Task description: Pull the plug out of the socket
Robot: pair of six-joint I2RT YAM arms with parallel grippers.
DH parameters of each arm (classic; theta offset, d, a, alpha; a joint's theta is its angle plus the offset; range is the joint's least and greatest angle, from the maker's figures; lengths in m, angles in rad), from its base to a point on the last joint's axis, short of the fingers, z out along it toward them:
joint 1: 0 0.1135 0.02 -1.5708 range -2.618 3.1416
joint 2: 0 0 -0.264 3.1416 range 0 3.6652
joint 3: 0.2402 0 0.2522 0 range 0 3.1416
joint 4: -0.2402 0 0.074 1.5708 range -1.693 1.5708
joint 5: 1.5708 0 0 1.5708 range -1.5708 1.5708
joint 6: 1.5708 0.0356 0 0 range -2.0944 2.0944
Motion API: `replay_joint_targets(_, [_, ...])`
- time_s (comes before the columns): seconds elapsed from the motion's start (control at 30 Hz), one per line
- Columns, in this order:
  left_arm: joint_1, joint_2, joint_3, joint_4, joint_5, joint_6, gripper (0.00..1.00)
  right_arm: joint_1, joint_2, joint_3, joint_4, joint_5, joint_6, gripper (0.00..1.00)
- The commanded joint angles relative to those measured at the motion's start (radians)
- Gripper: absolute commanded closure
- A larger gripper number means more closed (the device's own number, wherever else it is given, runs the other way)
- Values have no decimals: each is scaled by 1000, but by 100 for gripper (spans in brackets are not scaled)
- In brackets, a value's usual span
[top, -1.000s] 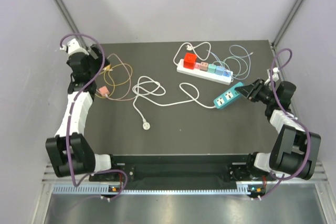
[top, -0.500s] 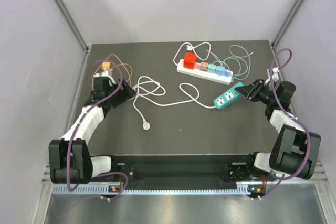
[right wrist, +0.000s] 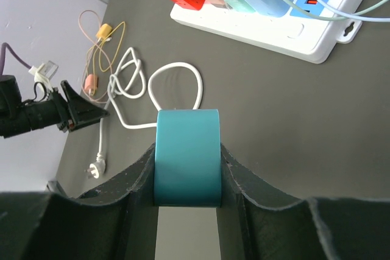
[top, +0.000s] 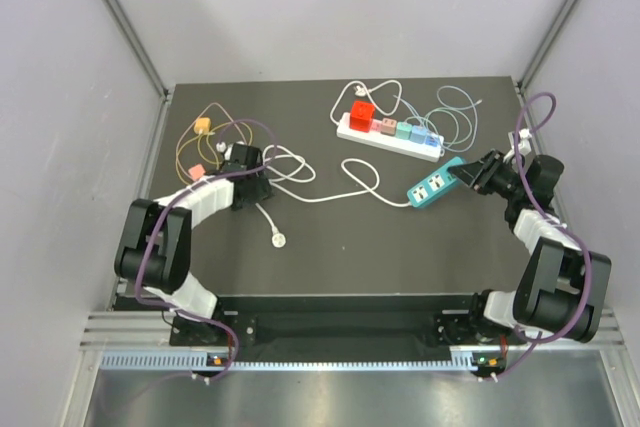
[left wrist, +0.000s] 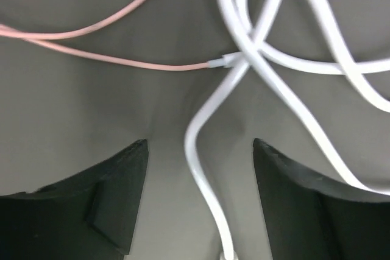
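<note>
Next I will carry the teal socket block in my right gripper across to the cable's coil and release it, as the coil lies left of the gripper in the top view.
My right gripper is shut on a teal socket block, held at the table's right; in the right wrist view its fingers clamp both sides of the block. A white cable runs from the block to a loose white plug that lies on the dark table. My left gripper hovers low over the cable's coil, open. In the left wrist view the white cable passes between the two fingertips without touching them.
A white power strip at the back holds a red plug and several pastel ones, with thin cables looping behind it. A tangle of thin orange and pink cables lies at the back left. Grey walls close in three sides.
My left arm swung from the back left corner down to the white cable coil, and its jaws narrowed somewhat. The right arm and the teal block stayed still.
</note>
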Motion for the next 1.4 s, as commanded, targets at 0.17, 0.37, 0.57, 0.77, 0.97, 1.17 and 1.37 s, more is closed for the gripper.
replay_joint_targets(0.17, [-13,79,55,7,-92,40,64,-1,-3,42,35,-13,-19,100])
replay_joint_targets(0.37, [-18,111,72,44,22,65,100,-1,-9,42,33,-11,-20,100])
replay_joint_targets(0.57, [-18,-13,97,142,140,100,100,8,5,41,39,-22,-20,100])
replay_joint_targets(0.77, [53,28,280,177,256,39,100,42,23,38,88,-60,9,100])
replay_joint_targets(0.97, [96,215,494,193,330,14,100,190,22,54,145,-31,72,100])
replay_joint_targets(1.17, [136,398,692,197,372,23,100,475,92,247,132,88,49,100])
replay_joint_targets(1.37, [176,555,822,222,433,36,100,652,388,597,107,205,105,100])
